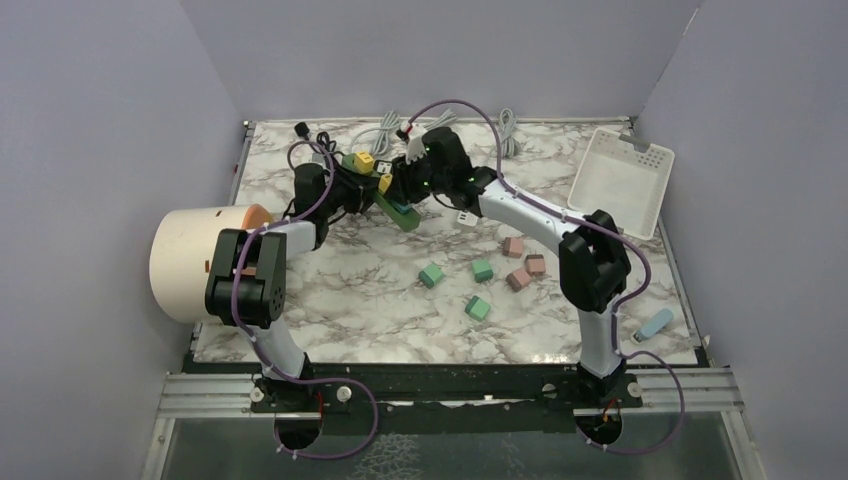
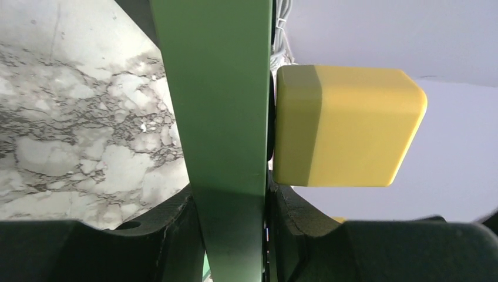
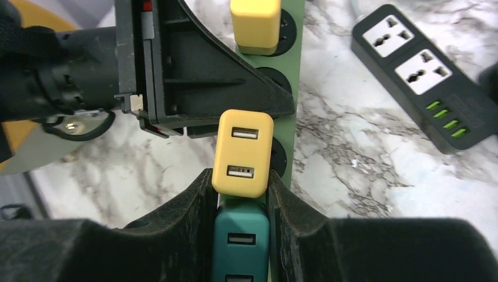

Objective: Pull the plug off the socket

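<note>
My right gripper pulls the teal plug [image 3: 239,247] off the power strip [image 1: 400,213] next, then carries the teal plug back and down onto marble beside the green blocks.
A green power strip [image 1: 400,213] is held tilted above the marble table. My left gripper [image 2: 235,194] is shut on the strip's edge [image 2: 217,117], with a yellow plug [image 2: 346,126] seated just past its fingers. In the right wrist view the strip [image 3: 289,88] carries a yellow plug [image 3: 255,26] at the far end, a yellow USB plug [image 3: 242,154] and a teal USB plug [image 3: 239,247]. My right gripper [image 3: 241,176] is shut on the teal plug. Its fingertips [image 3: 202,188] flank the lower end of the middle yellow plug.
A black power strip [image 3: 423,76] lies on the table to the right. A white tray [image 1: 625,180] leans at the back right. Green [image 1: 431,274] and pink [image 1: 518,279] blocks lie mid-table. A large white roll [image 1: 190,262] stands at the left, and white cables [image 1: 505,130] lie at the back.
</note>
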